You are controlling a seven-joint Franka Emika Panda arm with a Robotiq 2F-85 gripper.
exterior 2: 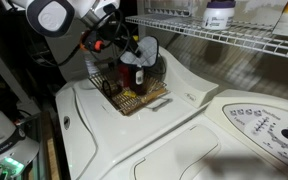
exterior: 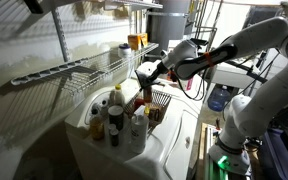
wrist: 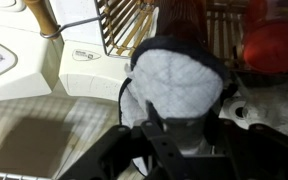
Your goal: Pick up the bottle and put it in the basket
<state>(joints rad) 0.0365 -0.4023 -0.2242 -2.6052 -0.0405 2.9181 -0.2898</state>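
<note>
The slim reddish-brown bottle should go down deeper inside the wire basket before my gripper opens.
The reddish-brown bottle stands under my gripper, in the small wire basket. In an exterior view the bottle has its lower part inside the basket, with my gripper at its top. In the wrist view my gripper has its fingers on either side of a dark-rimmed, grey-white oven mitt. The brown bottle body runs away behind it towards the basket wires.
Several other bottles stand on the white appliance top beside the basket. A long wire shelf runs above, with an orange box and a white jar. A red-topped object sits close to the bottle.
</note>
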